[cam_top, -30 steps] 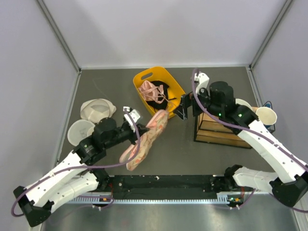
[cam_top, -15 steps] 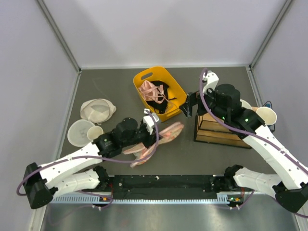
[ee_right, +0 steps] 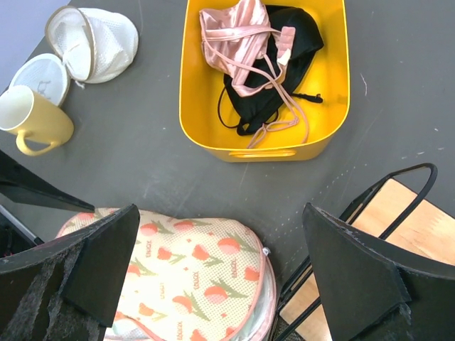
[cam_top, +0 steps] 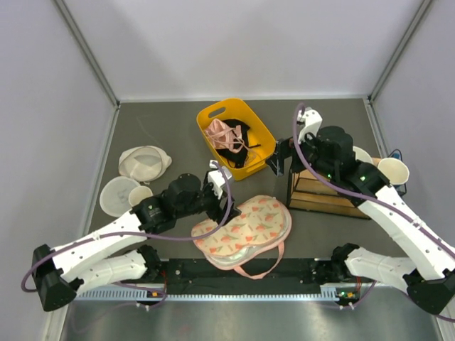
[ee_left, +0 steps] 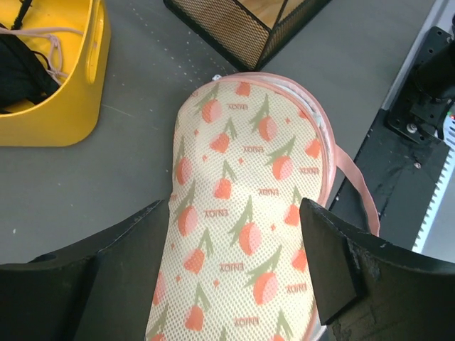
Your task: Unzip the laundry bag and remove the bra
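Note:
The flap's pink zip edging is below and back of my left gripper, so I will move that gripper back and down next, onto the part of the laundry bag that gapes open from its rim.
The laundry bag lies flat on the table near the front edge, pale mesh with orange-red tulip prints and pink edging. A small silver zip pull sits on its rim at the end nearest the crate. My left gripper hovers open over the bag, one finger on each side of it, gripping nothing. Farther back, my right gripper stands open above the table between bag and basket, empty. The bra is visible in the basket.
A yellow basket holding pink and black garments stands behind the bag. A wire-and-wood crate stands to the bag's right. Two white round mesh pieces and a yellow mug lie at the left. A pink strap loop trails toward the front rail.
My left gripper has opened and let go of the laundry bag. The bag, bunched and lifted before, now lies spread flat near the front edge. The right arm has barely moved.

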